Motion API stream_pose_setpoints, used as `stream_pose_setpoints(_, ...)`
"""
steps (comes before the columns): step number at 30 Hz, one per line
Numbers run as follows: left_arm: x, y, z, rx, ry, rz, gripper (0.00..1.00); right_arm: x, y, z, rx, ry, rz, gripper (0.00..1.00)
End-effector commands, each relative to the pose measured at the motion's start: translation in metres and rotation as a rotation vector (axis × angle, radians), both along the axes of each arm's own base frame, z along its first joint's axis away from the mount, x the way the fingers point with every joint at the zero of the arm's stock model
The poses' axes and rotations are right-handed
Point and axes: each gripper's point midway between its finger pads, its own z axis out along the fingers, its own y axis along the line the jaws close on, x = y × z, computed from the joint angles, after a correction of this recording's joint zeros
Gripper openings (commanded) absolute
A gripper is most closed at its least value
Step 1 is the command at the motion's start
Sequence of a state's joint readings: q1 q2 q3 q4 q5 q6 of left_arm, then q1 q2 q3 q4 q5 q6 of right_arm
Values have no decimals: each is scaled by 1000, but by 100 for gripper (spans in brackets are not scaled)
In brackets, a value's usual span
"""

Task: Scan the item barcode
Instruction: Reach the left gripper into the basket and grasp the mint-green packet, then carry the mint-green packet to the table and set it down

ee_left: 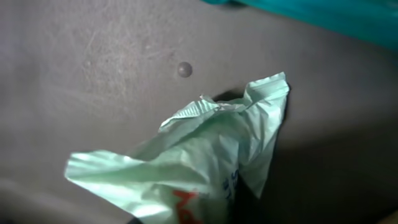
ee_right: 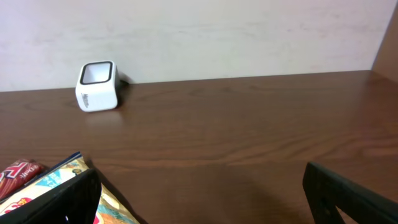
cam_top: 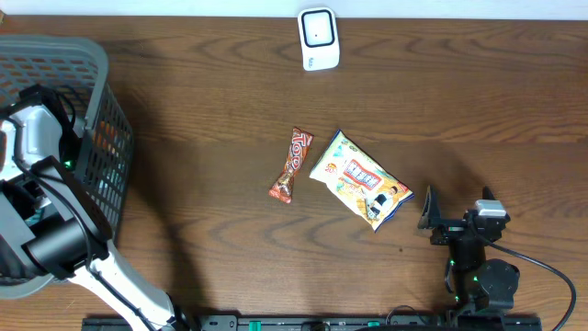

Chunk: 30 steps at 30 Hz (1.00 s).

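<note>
The tabletop between the chocolate bar and the snack bag is bare. My left gripper needs to move up over the basket's side next, then go down there and release the packet.
In the left wrist view a crumpled pale green packet (ee_left: 199, 155) with red and blue print fills the lower middle, over the grey basket floor (ee_left: 93, 62). My left gripper (ee_left: 199, 214) is shut on the packet's lower end, and its fingers are mostly hidden behind it. Seen from overhead, the left arm (cam_top: 46, 184) reaches down into the grey basket (cam_top: 101, 119) at the left edge, which hides that gripper. The white barcode scanner (cam_top: 319, 39) stands at the back of the table. My right gripper (cam_top: 457, 207) rests open and holds nothing at the front right.
A red-brown chocolate bar (cam_top: 291, 165) and a yellow snack bag (cam_top: 360, 180) lie mid-table, the bag just left of the right gripper's left finger (ee_right: 56, 199). The scanner (ee_right: 97, 86) stands against the back wall. A teal item (ee_left: 323, 12) lies in the basket.
</note>
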<state>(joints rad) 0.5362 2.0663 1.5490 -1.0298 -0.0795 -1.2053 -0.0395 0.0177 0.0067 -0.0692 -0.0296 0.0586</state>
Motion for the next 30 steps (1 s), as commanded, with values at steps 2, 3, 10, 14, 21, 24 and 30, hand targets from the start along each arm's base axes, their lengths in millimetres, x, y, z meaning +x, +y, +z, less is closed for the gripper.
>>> stream_pose_setpoints(2, 0, -3, 16, -38, -39, -101, 13, 0, 2, -1, -11, 2, 10, 99)
stream_pose_setpoints(3, 3, 0, 29, -22, -74, -107, 11, 0, 2, -1, -11, 2, 10, 99)
stream_pose_setpoints(10, 0, 12, 161, 198, -377, -88, 8, 0, 2, -1, -11, 2, 10, 99)
stream_pose_setpoints(14, -18, -2, 241, 340, -574, -99, 8, 0, 2, -1, -11, 3, 10, 99)
stream_pose_setpoints(21, -35, -75, 328, 399, -874, -257, 8, 0, 2, -1, -11, 2, 10, 99)
stream_pose_setpoints(24, -28, -124, 341, 330, -958, -436, 8, 0, 2, -1, -11, 2, 10, 99)
stream_pose_setpoints(30, -12, -239, 317, 152, -947, -938, 8, 0, 2, -1, -11, 2, 10, 99)
